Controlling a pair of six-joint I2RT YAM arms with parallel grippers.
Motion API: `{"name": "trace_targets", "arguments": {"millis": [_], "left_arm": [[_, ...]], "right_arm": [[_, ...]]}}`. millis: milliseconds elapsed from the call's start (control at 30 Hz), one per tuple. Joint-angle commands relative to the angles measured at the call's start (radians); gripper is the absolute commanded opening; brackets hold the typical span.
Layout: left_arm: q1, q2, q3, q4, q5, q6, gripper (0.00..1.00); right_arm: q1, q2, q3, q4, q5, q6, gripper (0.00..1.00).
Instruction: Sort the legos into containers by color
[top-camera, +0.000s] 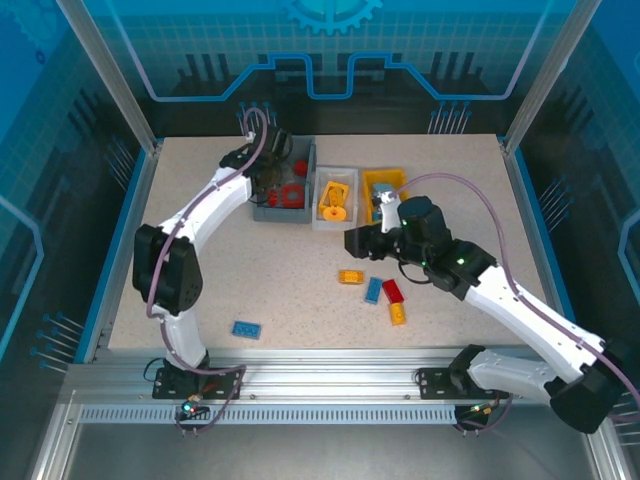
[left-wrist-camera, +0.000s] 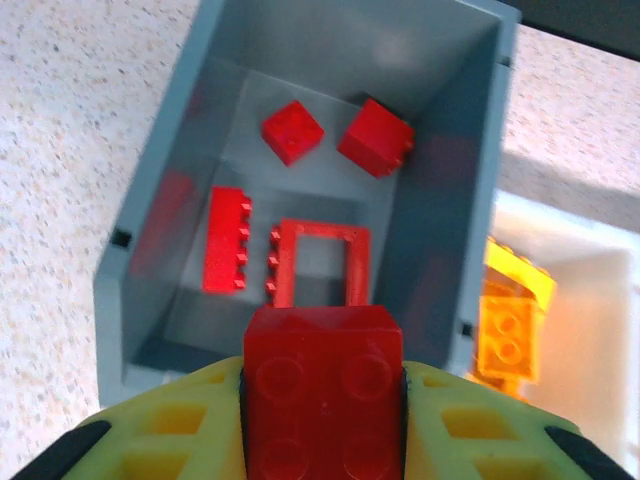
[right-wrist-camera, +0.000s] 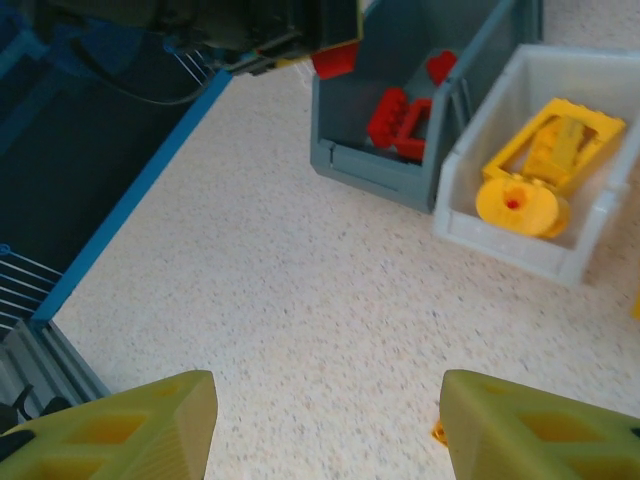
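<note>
My left gripper should bring the red studded lego down into the dark grey container (top-camera: 283, 212) and release it, as that container holds only red pieces.
My left gripper (top-camera: 268, 165) hangs over the dark grey container (top-camera: 283, 212) and is shut on a red studded lego (left-wrist-camera: 322, 385). Below it, inside the grey container (left-wrist-camera: 150, 230), lie two red blocks (left-wrist-camera: 292, 131), a flat red brick (left-wrist-camera: 226, 240) and a red open frame (left-wrist-camera: 318, 262). The white container (top-camera: 336, 171) holds yellow pieces (right-wrist-camera: 520, 200). A yellow-orange container (top-camera: 385, 174) stands to its right. My right gripper (right-wrist-camera: 328, 420) is open over bare table, behind the loose legos: orange (top-camera: 350, 277), blue (top-camera: 373, 290), red (top-camera: 392, 291), yellow (top-camera: 397, 314).
One blue lego (top-camera: 246, 329) lies alone near the front left of the table. The three containers stand in a row at the back middle. Blue frame rails and transparent walls close the table in on all sides.
</note>
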Motion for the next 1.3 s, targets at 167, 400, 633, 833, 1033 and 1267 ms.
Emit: {"name": "trace_targets", "arguments": {"millis": [167,400,633,833,1033,1267], "left_arm": [[0.051,0.254,0.255,-0.028,-0.052,0.113,0.28],[0.053,0.391,0.386,-0.065,-0.102,0.149,0.30],[0.058,0.496,0.501,-0.110,-0.097,0.199,0.34],[0.063,0.500,0.517,-0.138,-0.073,0.192,0.50],[0.062,0.424,0.488,-0.135,-0.048,0.179,0.56],[0.050,0.207,0.367,-0.128,-0.024,0.118,0.53]], "right_arm": [[0.048,0.151,0.047,0.321,0.062,-0.027,0.63],[0.100,0.277,0.147,0.345,0.127,-0.063,0.64],[0.136,0.296,0.126,0.353,0.133,-0.055,0.64],[0.139,0.281,0.091,0.340,0.139,-0.046,0.64],[0.141,0.281,0.082,0.300,0.136,-0.058,0.65],[0.212,0.295,0.020,0.240,0.169,-0.141,0.64]]}}
